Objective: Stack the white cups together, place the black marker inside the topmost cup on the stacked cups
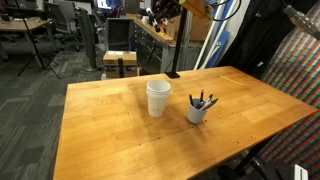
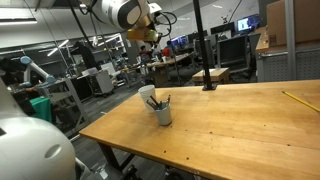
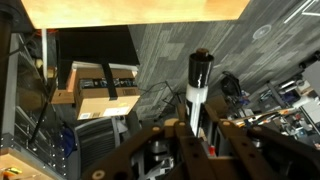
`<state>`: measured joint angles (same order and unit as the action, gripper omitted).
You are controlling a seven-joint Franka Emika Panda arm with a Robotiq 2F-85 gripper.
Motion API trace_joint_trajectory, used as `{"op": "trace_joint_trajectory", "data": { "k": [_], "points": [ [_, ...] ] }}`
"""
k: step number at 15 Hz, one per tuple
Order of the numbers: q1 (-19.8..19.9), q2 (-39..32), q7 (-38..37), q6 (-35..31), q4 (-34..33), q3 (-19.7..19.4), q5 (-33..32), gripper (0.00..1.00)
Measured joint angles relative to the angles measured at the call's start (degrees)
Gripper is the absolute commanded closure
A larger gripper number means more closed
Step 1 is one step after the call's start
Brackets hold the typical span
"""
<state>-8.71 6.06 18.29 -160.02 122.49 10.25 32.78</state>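
My gripper is far above the cups' rim, so it should next move down over the white cups' opening and release the marker (image 3: 200, 78).
The white cups (image 1: 158, 97) stand near the middle of the wooden table and look nested, one inside the other; they also show in an exterior view (image 2: 147, 95). In the wrist view my gripper (image 3: 197, 128) is shut on the black marker (image 3: 200, 78), which has a black cap and a white barrel and sticks out past the fingertips. In an exterior view the gripper (image 2: 146, 36) hangs high, above and beyond the table's far end, well away from the cups.
A similar white cup full of dark pens (image 1: 199, 109) stands next to the white cups and shows in both exterior views (image 2: 162, 112). A black pole (image 1: 174, 40) rises at the table's far edge. A yellow pencil (image 2: 297, 99) lies on the table. Office chairs and desks stand around it.
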Motion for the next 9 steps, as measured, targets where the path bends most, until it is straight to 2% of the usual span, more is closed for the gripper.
{"op": "trace_joint_trajectory", "data": {
  "k": [6, 9],
  "points": [
    [-1.71, 4.90, -1.52, -16.72, 11.52, 3.45, 0.88, 0.91],
    [-1.73, 5.97, -2.42, -22.29, 16.05, 5.21, 0.88, 0.91]
  ]
}}
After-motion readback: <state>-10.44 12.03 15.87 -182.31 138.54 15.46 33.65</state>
